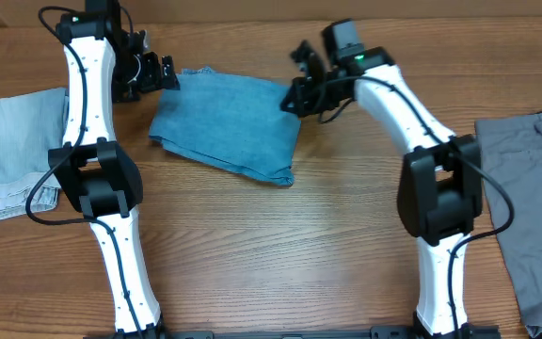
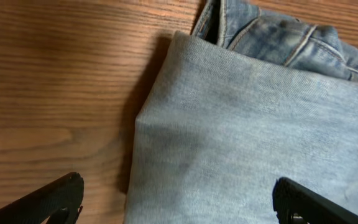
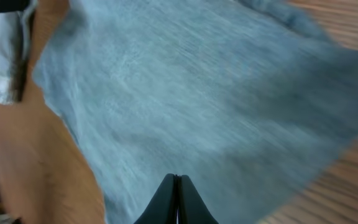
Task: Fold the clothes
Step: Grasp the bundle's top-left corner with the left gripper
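Observation:
One open finger is over bare table, so my left gripper should next lower toward the right in the overhead view, onto the jeans' far corner by the paler denim [image 2: 182, 146].
The light-blue denim jeans [image 1: 226, 125] lie folded into a compact block on the wooden table, back centre. My left gripper [image 1: 166, 72] is open at the block's far left corner, its fingers wide over the fabric edge [image 2: 229, 143]; a stitched pocket seam [image 2: 297, 43] shows beyond. My right gripper [image 1: 294, 99] is at the block's far right corner. In the right wrist view its fingers [image 3: 176, 186] are pressed together above the blurred denim [image 3: 197, 106], with nothing visible between them.
Paler folded denim [image 1: 12, 151] lies at the left table edge. Grey trousers [image 1: 534, 207] lie at the right edge. Bare wooden table [image 1: 280, 254] lies in front of the jeans, between the two arm bases.

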Tool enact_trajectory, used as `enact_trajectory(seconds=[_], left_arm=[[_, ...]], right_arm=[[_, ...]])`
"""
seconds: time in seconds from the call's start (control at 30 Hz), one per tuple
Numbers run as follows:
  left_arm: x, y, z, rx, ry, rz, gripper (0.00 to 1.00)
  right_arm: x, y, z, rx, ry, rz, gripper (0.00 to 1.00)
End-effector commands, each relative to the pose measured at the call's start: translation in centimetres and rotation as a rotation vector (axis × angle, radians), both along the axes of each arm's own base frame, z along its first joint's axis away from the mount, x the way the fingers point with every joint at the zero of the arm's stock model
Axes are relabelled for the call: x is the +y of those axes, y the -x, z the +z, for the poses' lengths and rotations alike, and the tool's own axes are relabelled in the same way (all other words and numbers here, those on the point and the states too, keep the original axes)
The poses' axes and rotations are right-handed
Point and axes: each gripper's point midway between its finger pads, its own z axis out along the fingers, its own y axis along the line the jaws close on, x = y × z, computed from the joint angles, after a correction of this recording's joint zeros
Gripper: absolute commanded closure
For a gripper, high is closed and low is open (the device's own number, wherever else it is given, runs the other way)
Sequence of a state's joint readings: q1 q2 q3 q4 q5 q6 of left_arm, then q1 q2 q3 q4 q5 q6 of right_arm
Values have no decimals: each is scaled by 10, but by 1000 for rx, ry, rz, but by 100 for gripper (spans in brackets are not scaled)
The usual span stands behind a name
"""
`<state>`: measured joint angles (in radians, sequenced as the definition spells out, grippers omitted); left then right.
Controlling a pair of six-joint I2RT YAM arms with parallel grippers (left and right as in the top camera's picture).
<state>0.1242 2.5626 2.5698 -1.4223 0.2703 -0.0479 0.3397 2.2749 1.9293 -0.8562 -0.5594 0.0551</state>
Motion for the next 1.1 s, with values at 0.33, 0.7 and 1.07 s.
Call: enact_trajectory(seconds=[0.33,0.7,1.07], left_arm=[[-21,-3,-37,-26,112,-118,0],[-35,2,-68,-9,153,-133,0],[-67,20,-88,30,331,-151,20]], right_arm=[[24,-20,-64,-22,136,-131,96],[41,1,-112,133,55,-84,96],[45,1,-109,136,25,-70,96]])
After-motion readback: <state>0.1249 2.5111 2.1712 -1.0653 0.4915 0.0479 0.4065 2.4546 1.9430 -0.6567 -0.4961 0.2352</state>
